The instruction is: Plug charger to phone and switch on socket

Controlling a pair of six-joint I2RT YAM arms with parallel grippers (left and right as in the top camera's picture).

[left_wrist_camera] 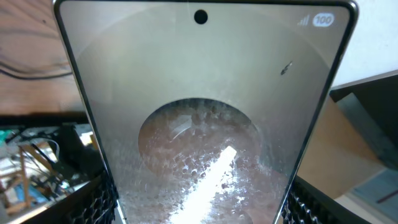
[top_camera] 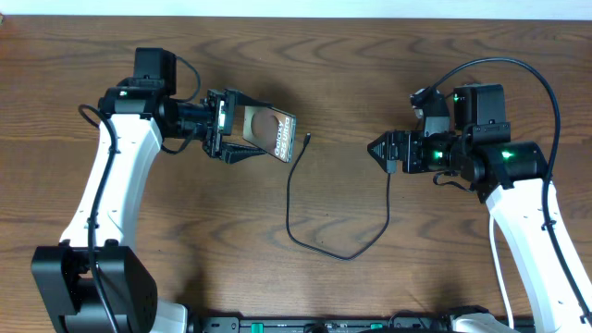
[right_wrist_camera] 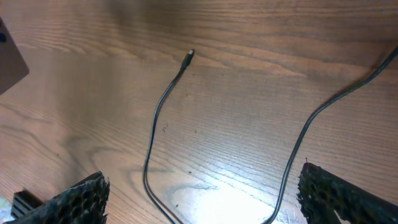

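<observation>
I will next move my right gripper left in the overhead view, onto the phone's loose end [top_camera: 285, 136] [right_wrist_camera: 12, 65], which is on that side and sticks out from my left gripper.
The brown phone [top_camera: 268, 131] is lifted off the table and tilted, with my left gripper [top_camera: 231, 135] shut on its two long edges. In the left wrist view the phone [left_wrist_camera: 205, 93] fills the frame between the black fingers [left_wrist_camera: 93, 199] of the left gripper [left_wrist_camera: 199, 202]. The charger [top_camera: 319, 245], a thin black cable, loops over the table. Its plug tip [top_camera: 306, 141] lies just right of the phone. My right gripper [top_camera: 377, 150] hovers open above the cable, pointing left. In the right wrist view the right gripper [right_wrist_camera: 205, 186] straddles two runs of the charger [right_wrist_camera: 152, 124], and the plug tip [right_wrist_camera: 189, 56] lies ahead. The socket is out of view.
The wooden table [top_camera: 305, 55] spreads around both arms. A corner of the phone [right_wrist_camera: 9, 56] shows at the left edge of the right wrist view. A thicker black cable [top_camera: 546, 83] arcs over the right arm.
</observation>
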